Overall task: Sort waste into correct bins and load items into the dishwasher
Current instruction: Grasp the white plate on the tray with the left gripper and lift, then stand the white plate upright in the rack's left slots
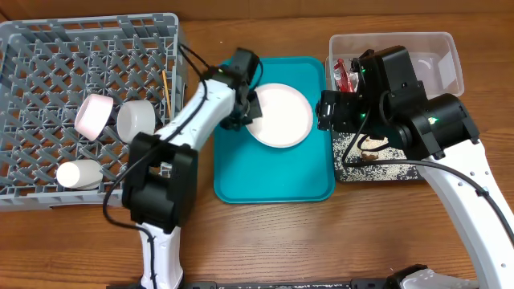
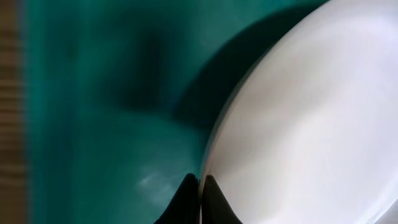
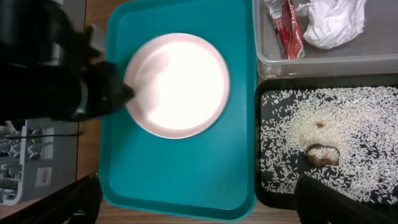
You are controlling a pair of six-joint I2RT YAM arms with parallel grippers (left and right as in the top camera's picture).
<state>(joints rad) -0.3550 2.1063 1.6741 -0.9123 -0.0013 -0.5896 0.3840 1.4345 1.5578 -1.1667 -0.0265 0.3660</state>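
My left gripper rises next and carries the plate [image 1: 281, 115] over the rack wires beside the pinkish dish. It tilts it upright and lowers to release, since the pegs stand empty.
The round white-pink plate [image 1: 281, 115] is held just above the teal tray [image 1: 273, 181]. My left gripper [image 1: 247, 112] is at the plate's left edge, its fingers [image 2: 200, 190] pinched shut on the rim of the plate [image 2: 311, 124]. The right wrist view shows the plate [image 3: 180, 84] with the left gripper [image 3: 109, 93] on it. My right gripper [image 3: 199, 202] is open and empty, high over the tray. The grey rack [image 1: 32, 80] holds the pinkish dish [image 1: 95, 115], bowl [image 1: 138, 120], cup [image 1: 79, 173] and chopsticks [image 1: 167, 90].
The clear tub [image 3: 348, 59] holds the red wrapper [image 3: 286, 28] and crumpled tissue [image 3: 329, 18]. The black tray [image 3: 264, 186] below it holds scattered rice grains [image 3: 348, 124] and a brown food bit [image 3: 322, 154]. My right arm [image 1: 401, 104] hangs over both bins.
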